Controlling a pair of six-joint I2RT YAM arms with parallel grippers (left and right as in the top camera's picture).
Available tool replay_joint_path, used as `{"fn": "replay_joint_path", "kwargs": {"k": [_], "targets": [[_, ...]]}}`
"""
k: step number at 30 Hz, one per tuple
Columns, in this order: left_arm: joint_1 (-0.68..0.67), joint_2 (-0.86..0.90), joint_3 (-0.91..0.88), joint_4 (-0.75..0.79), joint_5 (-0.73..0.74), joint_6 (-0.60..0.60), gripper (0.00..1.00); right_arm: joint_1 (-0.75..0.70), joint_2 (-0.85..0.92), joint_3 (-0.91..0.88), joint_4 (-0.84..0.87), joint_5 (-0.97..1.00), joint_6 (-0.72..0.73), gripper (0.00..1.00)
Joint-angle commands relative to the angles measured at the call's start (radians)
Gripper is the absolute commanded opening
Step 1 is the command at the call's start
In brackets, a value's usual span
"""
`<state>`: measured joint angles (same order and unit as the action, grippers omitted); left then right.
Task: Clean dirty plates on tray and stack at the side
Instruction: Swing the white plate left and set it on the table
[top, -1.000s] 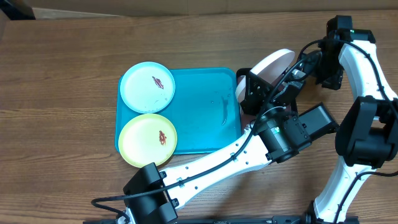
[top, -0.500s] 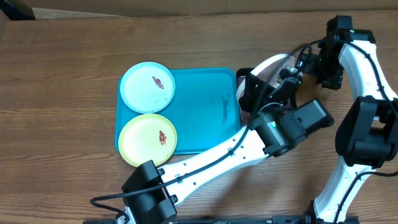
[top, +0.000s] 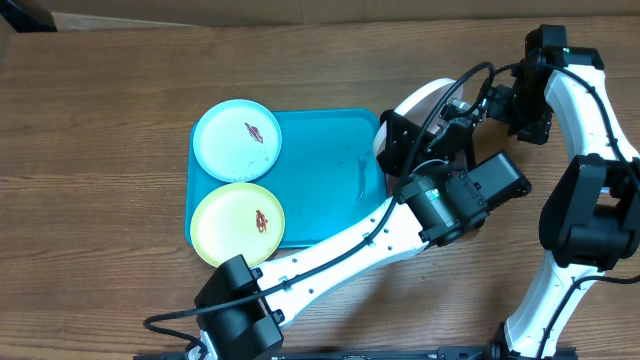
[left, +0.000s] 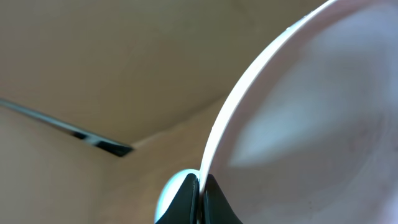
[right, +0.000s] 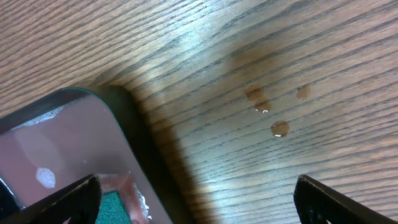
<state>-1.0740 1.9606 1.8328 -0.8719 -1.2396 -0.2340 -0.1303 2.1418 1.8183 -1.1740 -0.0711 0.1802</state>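
Note:
I will next swing my left gripper across the turquoise tray past the light blue plate, tilt the white plate flat and lower it, because the table there (top: 116, 158) is bare.
The turquoise tray (top: 320, 180) lies at mid-table. The light blue plate (top: 237, 140) and the yellow-green plate (top: 237, 225) sit on its left end, each with a reddish smear. My left gripper (top: 400, 140) is shut on the rim of the white plate (top: 420, 100) and holds it on edge in the air beyond the tray's right end. In the left wrist view the jaws (left: 201, 186) pinch the rim and the plate (left: 311, 112) fills the right side. My right gripper (top: 475, 105) is next to the plate. Its fingers (right: 199, 186) are wide apart.
The black tray (right: 134, 130) with murky liquid (right: 56, 149) lies to the left of the right gripper. A green sponge (right: 115, 208) lies in it by the left finger. A few water drops (right: 280, 127) are on the wooden table. The left arm (top: 330, 255) crosses the tray's front right corner.
The left wrist has turned and carried the white plate a little to the left. The right gripper has stayed close beside it. The two plates on the tray have not moved.

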Motion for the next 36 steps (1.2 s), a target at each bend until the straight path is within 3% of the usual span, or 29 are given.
{"fn": "replay_joint_path", "kwargs": {"k": [1,5,11,17,21,25,30,36], "targets": [[0.056,0.006,0.031,-0.014,0.274,-0.068,0.04,0.000,-0.032,0.014,0.003,0.000,0.003,1.00],[0.159,0.006,0.031,-0.064,0.551,-0.179,0.04,0.000,-0.032,0.014,0.003,-0.001,0.003,1.00],[0.410,0.006,0.031,-0.132,0.971,-0.201,0.04,0.000,-0.032,0.014,0.003,0.000,0.003,1.00],[0.773,0.006,0.031,-0.219,1.532,-0.186,0.04,0.000,-0.032,0.014,0.003,-0.001,0.003,1.00],[1.044,0.006,0.031,-0.263,1.779,-0.153,0.04,0.000,-0.032,0.014,0.003,0.000,0.003,1.00],[1.280,0.006,0.030,-0.324,1.801,-0.127,0.04,0.000,-0.032,0.014,0.003,0.000,0.003,1.00],[1.527,0.007,0.016,-0.355,1.603,-0.132,0.04,0.000,-0.032,0.014,0.003,0.000,0.003,1.00],[1.727,0.007,-0.047,-0.332,1.415,-0.195,0.04,0.000,-0.032,0.014,0.003,-0.001,0.003,1.00]]}}
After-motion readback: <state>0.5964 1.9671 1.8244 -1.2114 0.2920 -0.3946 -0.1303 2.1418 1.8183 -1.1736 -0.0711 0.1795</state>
